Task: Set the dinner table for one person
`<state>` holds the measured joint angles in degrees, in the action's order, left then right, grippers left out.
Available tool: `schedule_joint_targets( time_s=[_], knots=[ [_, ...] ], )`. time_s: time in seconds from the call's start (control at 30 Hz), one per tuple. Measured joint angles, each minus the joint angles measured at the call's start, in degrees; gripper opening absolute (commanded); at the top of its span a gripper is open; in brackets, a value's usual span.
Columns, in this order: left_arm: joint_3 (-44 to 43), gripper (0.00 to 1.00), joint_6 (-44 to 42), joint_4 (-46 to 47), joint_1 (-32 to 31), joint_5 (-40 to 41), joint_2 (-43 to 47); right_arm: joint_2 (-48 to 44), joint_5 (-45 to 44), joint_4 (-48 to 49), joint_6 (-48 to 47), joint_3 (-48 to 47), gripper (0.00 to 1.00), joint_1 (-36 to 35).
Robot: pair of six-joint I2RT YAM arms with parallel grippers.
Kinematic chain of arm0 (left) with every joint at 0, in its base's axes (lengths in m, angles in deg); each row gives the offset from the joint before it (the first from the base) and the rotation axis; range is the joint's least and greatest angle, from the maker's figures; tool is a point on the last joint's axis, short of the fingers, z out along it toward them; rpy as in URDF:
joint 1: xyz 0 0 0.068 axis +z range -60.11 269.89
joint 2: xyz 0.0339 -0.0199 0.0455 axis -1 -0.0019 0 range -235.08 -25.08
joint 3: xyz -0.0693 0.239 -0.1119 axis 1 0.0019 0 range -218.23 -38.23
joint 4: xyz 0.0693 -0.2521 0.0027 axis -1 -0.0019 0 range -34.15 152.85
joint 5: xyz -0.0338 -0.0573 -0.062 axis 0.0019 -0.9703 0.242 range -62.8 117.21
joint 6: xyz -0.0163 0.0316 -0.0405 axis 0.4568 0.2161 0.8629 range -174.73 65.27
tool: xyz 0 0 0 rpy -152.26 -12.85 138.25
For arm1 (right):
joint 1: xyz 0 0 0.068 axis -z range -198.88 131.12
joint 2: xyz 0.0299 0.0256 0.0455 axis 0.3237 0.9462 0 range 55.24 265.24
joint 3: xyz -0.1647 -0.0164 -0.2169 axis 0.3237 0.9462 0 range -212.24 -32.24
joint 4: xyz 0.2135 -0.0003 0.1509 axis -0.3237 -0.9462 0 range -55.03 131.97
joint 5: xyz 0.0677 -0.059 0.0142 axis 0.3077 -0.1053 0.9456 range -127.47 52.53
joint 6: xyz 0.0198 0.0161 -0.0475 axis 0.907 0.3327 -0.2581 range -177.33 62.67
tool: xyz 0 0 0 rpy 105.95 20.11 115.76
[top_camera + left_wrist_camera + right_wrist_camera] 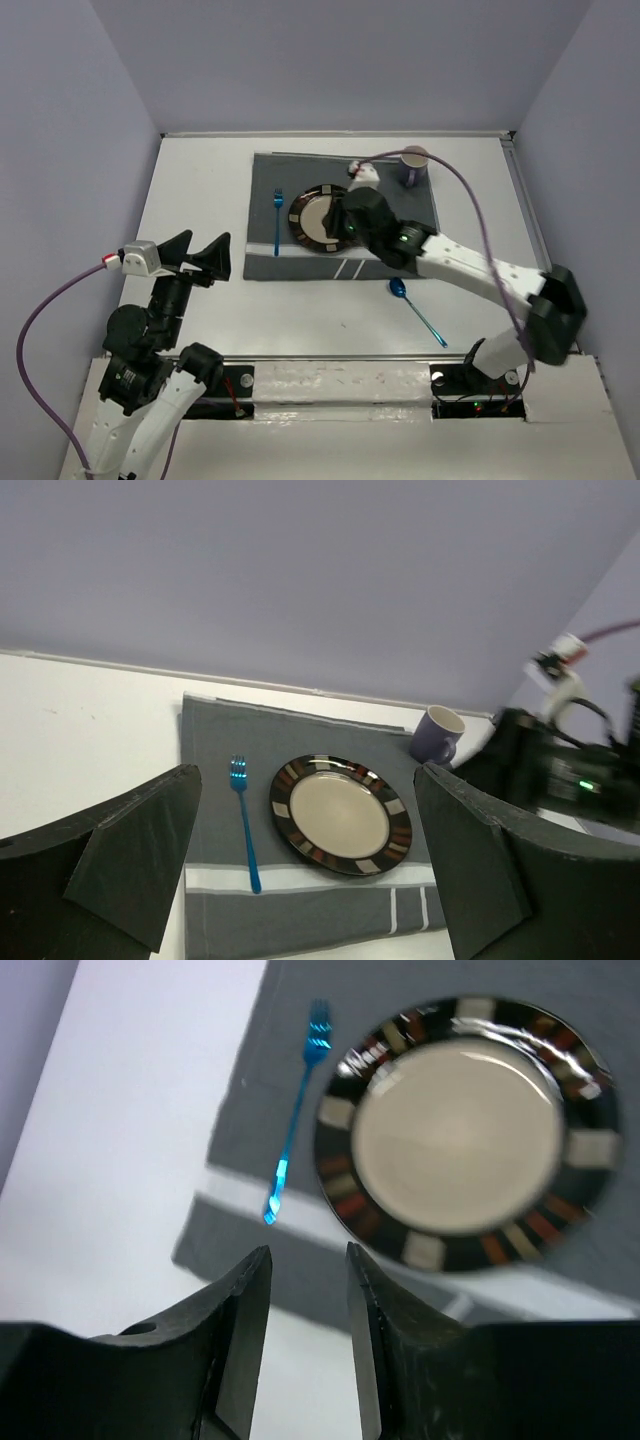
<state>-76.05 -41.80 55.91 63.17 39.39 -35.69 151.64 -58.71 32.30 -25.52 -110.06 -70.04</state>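
The right gripper comes back from the plate and lowers onto the handle (409,301) beside the spoon's bowl next, because the blue spoon still lies off the placemat (265,260).
The dinner table (200,190) is a white tabletop. On it lies a dark grey striped placemat (265,260) with a dark-rimmed plate (310,215), a blue fork (278,222) left of the plate, and a purple mug (414,165) at its far right corner. A blue spoon (402,290) lies on the bare table just in front of the mat. My right gripper (335,225) hovers above the plate (455,1135), partly open and empty (308,1260). My left gripper (200,255) is wide open and empty at the left, facing the mat (305,810).
Pale purple walls enclose the table on three sides. The right arm (540,770) reaches across the mat's right half, its purple cable arching over the mug (438,735). The fork (245,825) and the plate (340,815) show between my left fingers.
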Motion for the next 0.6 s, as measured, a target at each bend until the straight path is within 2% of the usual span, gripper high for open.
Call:
schedule_joint_targets(
  time_s=[0.1,0.2,0.23,0.33,0.4,0.47,0.6],
  knots=[
    [0.0,0.98,0.0,0.4,-0.7,-0.2,0.8,-18.0,-0.2,-2.6,1.6,15.8,0.36,0.6],
    [0.0,0.98,0.0,0.7,-0.9,-0.6,0.9,-28.1,0.8,-9.8,7.0,27.5,0.37,1.9],
    [0.0,0.98,0.0,0.7,-1.0,-0.7,0.9,-30.4,1.7,-13.9,9.3,31.0,0.45,2.5],
    [0.0,0.98,0.0,0.7,-1.6,-0.7,1.2,-37.7,3.6,-26.9,16.7,39.6,0.58,3.6],
    [0.0,0.98,0.0,0.6,-2.4,-0.8,1.6,-42.0,4.0,-32.9,19.8,41.4,0.6,4.9],
    [0.0,0.98,0.0,0.7,-3.2,-0.8,2.0,-43.1,3.7,-35.2,21.2,41.4,0.57,6.2],
    [0.0,0.98,-0.1,0.6,-4.0,-0.8,2.1,-38.4,3.0,-37.2,21.6,40.2,0.56,8.5]
  ],
)
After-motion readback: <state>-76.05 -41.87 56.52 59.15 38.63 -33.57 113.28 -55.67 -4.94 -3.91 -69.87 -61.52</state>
